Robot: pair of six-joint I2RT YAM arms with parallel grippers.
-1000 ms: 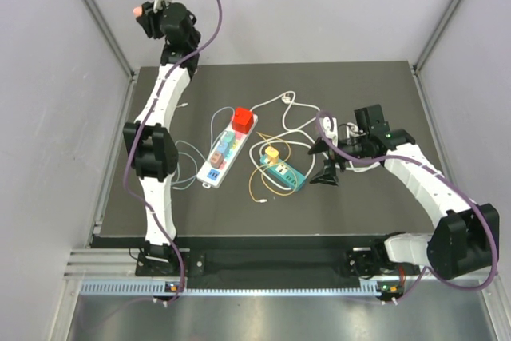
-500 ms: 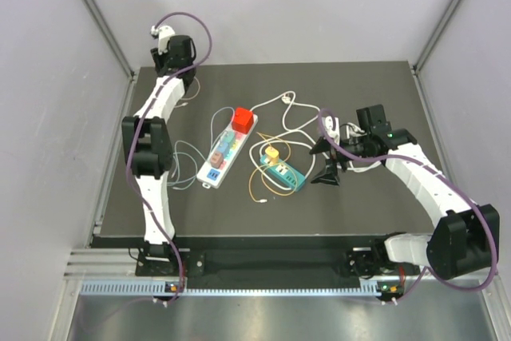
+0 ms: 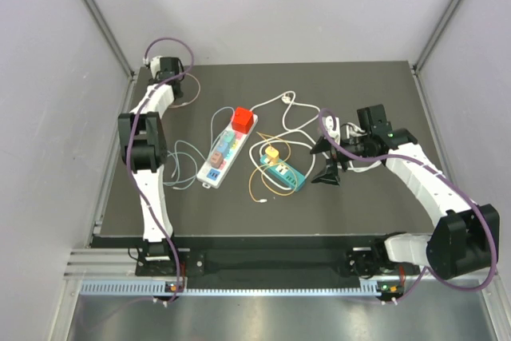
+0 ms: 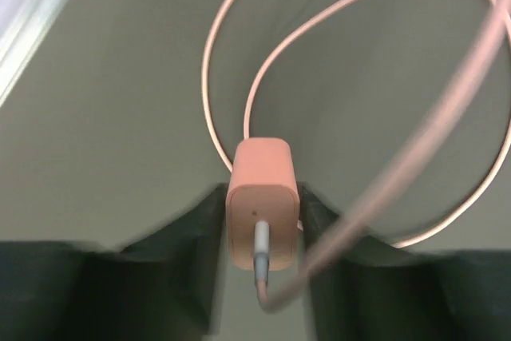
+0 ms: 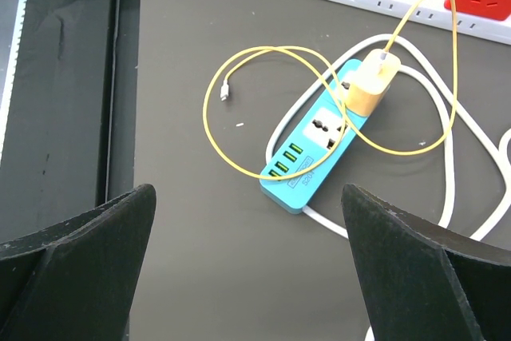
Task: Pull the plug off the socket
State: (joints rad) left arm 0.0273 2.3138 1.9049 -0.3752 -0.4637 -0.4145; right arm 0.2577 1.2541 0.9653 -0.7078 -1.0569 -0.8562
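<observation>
My right gripper should next swing left in the top view, turn and lower onto the yellow plug (image 5: 370,85) below it, still plugged in.
A pink plug (image 4: 262,197) with a pink cable (image 4: 219,45) sits between the dark fingers (image 4: 188,253) of my left gripper (image 4: 263,233), which is opening around it. It is free of any socket, above bare tabletop at the far left corner, where the left gripper (image 3: 166,69) shows from the top. The white power strip (image 3: 222,153) holds a red cube adapter (image 3: 243,120) and several coloured plugs. My right gripper (image 5: 247,197) hangs open above a blue power strip (image 5: 315,145) with a yellow plug (image 5: 370,85) in it.
A yellow cable (image 5: 239,117) loops over the blue strip, and white cords (image 3: 291,117) coil behind it. The table's near edge and a black rail (image 5: 68,77) show in the right wrist view. Grey walls close in the table on three sides.
My left arm has swung down from high at the back to the table's far left corner, carrying the pink plug. The right arm has stayed put.
</observation>
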